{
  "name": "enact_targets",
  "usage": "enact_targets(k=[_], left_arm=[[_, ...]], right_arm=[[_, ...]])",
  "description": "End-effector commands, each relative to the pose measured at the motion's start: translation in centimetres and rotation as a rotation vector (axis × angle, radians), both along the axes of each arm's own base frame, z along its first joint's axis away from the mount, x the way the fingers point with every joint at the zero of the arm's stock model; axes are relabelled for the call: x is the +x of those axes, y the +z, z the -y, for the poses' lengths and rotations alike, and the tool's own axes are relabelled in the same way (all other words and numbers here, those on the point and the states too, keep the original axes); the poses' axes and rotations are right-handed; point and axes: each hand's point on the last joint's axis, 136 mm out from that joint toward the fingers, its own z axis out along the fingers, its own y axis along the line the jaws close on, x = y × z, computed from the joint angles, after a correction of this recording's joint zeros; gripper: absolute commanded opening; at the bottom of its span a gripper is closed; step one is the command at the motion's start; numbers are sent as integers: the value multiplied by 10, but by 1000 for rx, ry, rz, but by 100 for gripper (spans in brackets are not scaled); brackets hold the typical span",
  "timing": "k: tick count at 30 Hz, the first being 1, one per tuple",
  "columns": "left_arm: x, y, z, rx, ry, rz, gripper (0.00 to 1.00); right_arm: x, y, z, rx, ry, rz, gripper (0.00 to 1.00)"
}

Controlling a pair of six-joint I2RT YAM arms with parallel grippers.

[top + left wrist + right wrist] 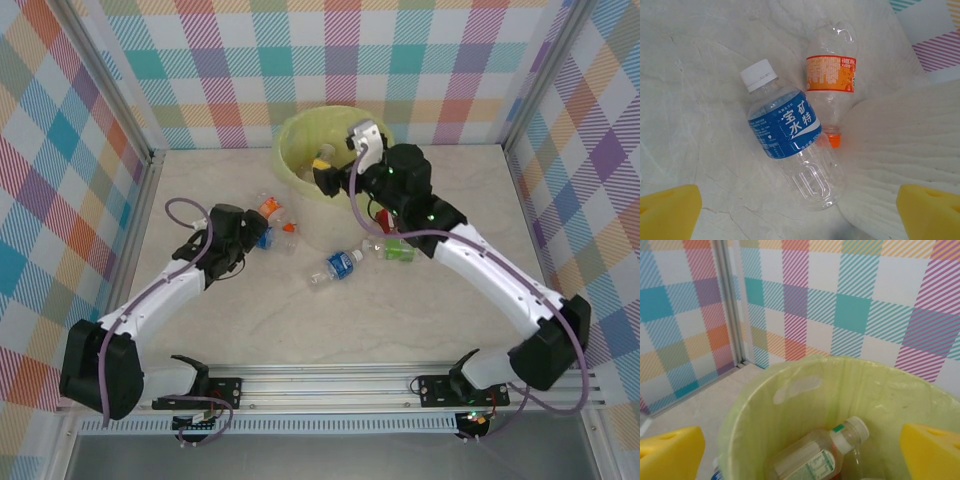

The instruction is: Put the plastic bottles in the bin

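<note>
I should next move my left gripper down toward the bin to the blue-labelled bottle (790,135), then close its open fingers around the blue label.
The bin (292,150), a round bucket lined with a pale yellow-green bag, stands at the back of the table. My right gripper (325,170) hangs open over its mouth with nothing between the yellow fingers (932,452). Below it, inside the bin (805,390), lies a white-capped bottle (815,457). My left gripper (265,238) is open over a blue-labelled bottle (790,135) with a white cap, which lies on the table between the yellow pads (667,210). An orange-labelled bottle (831,85) lies touching it, beside the bin's wall (910,145).
Two more bottles lie in front of the bin: a blue-labelled one (340,265) and a green-labelled one (396,250), close to the right arm. Checked walls close the table on three sides. A metal rail (330,385) runs along the near edge.
</note>
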Motion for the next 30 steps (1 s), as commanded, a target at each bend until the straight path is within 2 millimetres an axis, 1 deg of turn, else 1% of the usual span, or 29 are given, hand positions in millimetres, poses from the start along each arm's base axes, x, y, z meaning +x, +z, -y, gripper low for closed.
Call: enact_targets(k=[1, 3, 6, 10, 12, 14, 18, 23, 25, 26, 27, 30], left_arm=[[6, -4, 0, -1, 20, -43, 100], [13, -10, 2, 14, 25, -65, 100], [22, -17, 7, 37, 24, -98, 99], [34, -28, 12, 49, 51, -112, 92], [37, -38, 9, 59, 95, -137, 91], [40, -46, 7, 62, 128, -160, 90], [52, -59, 13, 58, 138, -177, 88], [66, -72, 23, 54, 118, -201, 84], [69, -79, 27, 46, 117, -207, 81], [69, -85, 27, 45, 116, -214, 78], [74, -86, 30, 32, 116, -191, 75], [75, -95, 30, 22, 128, -186, 71]], right_arm=[[-22, -2, 8, 8, 50, 39, 100], [-33, -10, 20, 4, 37, 37, 100], [-44, -22, 36, -4, 3, 31, 100], [-47, -31, 59, -11, -88, 17, 100], [-50, -30, 66, -1, -115, 24, 100], [-53, -26, 69, 11, -117, 44, 100], [-58, -19, 73, 32, -115, 80, 100], [-59, -22, 72, 26, -108, 79, 100], [-59, -22, 71, 24, -103, 77, 100], [-59, -22, 71, 25, -100, 77, 100], [-60, -22, 70, 26, -98, 78, 100], [-59, -22, 70, 7, -96, 95, 100]])
